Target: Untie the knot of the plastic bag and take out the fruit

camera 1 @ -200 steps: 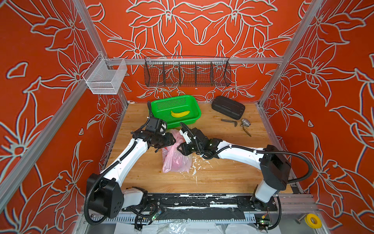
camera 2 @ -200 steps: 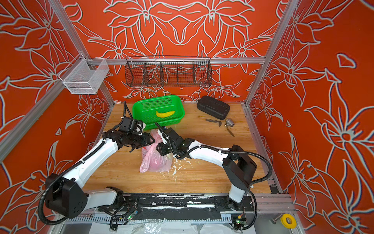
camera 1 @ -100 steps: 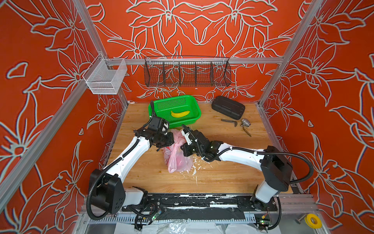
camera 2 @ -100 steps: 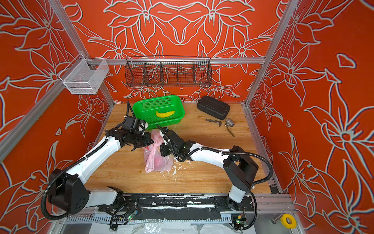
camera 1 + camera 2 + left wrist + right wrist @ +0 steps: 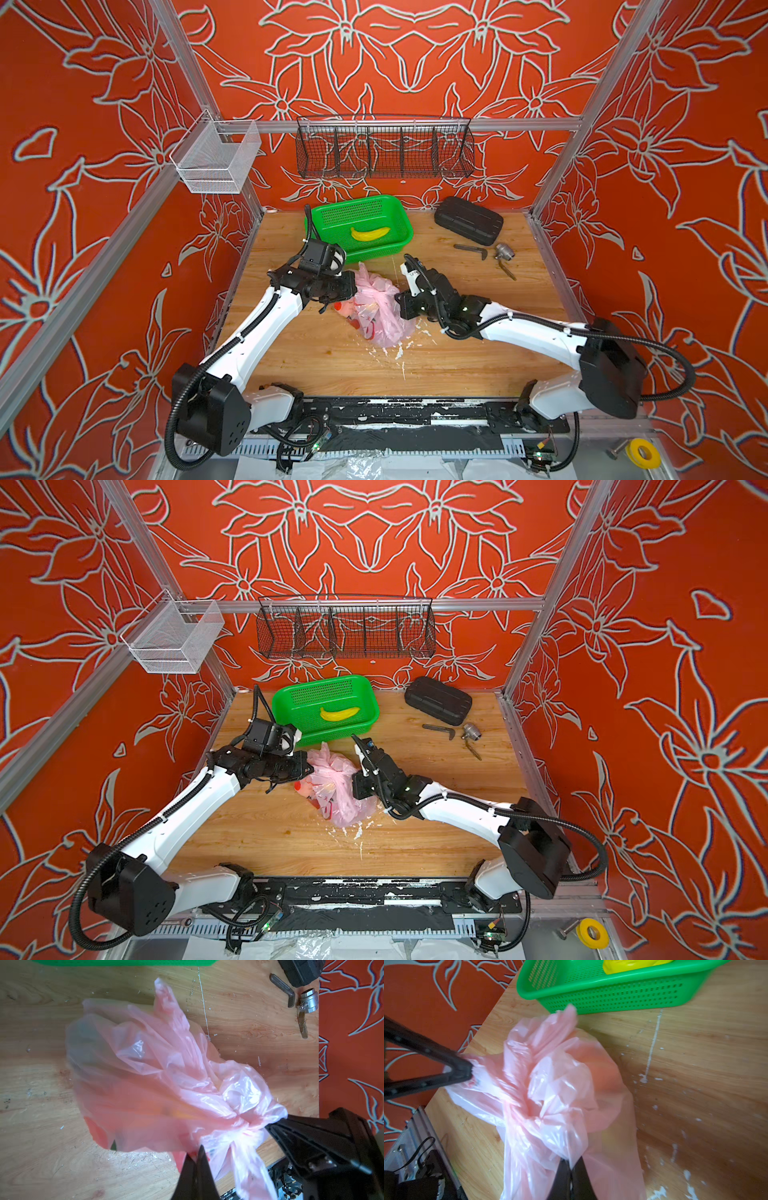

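My right gripper holds the pinched film (image 5: 394, 308) (image 5: 568, 1144) with the bunched knot between both grips, so next I will pull it away from my left gripper, then release.
The pink plastic bag (image 5: 380, 305) (image 5: 336, 789) rests mid-table, stretched between both grippers. My left gripper (image 5: 353, 293) (image 5: 197, 1150) is shut on the plastic at the bag's left side. My right gripper (image 5: 397, 301) (image 5: 571, 1162) is shut on plastic at its right side. Each wrist view also shows the opposite gripper pinching the bag: the right gripper (image 5: 270, 1126) and the left gripper (image 5: 469, 1072). The knot (image 5: 239, 1124) (image 5: 521, 1113) is a bunched twist of film between the two grips. An orange fruit (image 5: 602, 1076) shows dimly through the plastic; red and yellow things show too.
A green basket (image 5: 399, 216) holding a yellow banana (image 5: 370, 233) stands just behind the bag. A black case (image 5: 468, 220) and small metal tools (image 5: 486, 253) lie at the back right. White flecks (image 5: 399, 353) litter the wood in front of the bag. Wire baskets hang on the walls.
Both grippers have closed on the bag's plastic. The bag has shifted a little to the right and is now bunched and pulled taut between them.
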Available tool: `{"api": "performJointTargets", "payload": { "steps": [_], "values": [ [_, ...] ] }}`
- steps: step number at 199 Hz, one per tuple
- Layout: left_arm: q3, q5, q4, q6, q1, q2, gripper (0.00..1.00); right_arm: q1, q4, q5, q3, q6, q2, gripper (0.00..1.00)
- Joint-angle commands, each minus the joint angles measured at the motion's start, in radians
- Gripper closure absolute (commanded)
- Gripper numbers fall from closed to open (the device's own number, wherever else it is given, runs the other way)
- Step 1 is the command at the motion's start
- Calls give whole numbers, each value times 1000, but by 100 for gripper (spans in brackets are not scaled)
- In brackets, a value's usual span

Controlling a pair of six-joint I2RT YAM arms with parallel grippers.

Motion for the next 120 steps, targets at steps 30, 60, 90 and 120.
{"api": "performJointTargets", "payload": {
  "steps": [30, 60, 90, 120],
  "values": [
    [4, -30, -12, 2, 12, -33, 100, -108, -47, 93, -151, 23, -176, 100],
    [-21, 82, 67, -10, 10, -32, 100, -106, -81, 21, -132, -46, -214, 68],
    [-15, 68, 59, -10, 1, -46, 77, -99, -136, 1, -94, -125, -273, 48],
    [6, -36, 37, 37, -39, -110, 48, -58, -176, -25, -34, -250, -312, 45]
  ]
}}
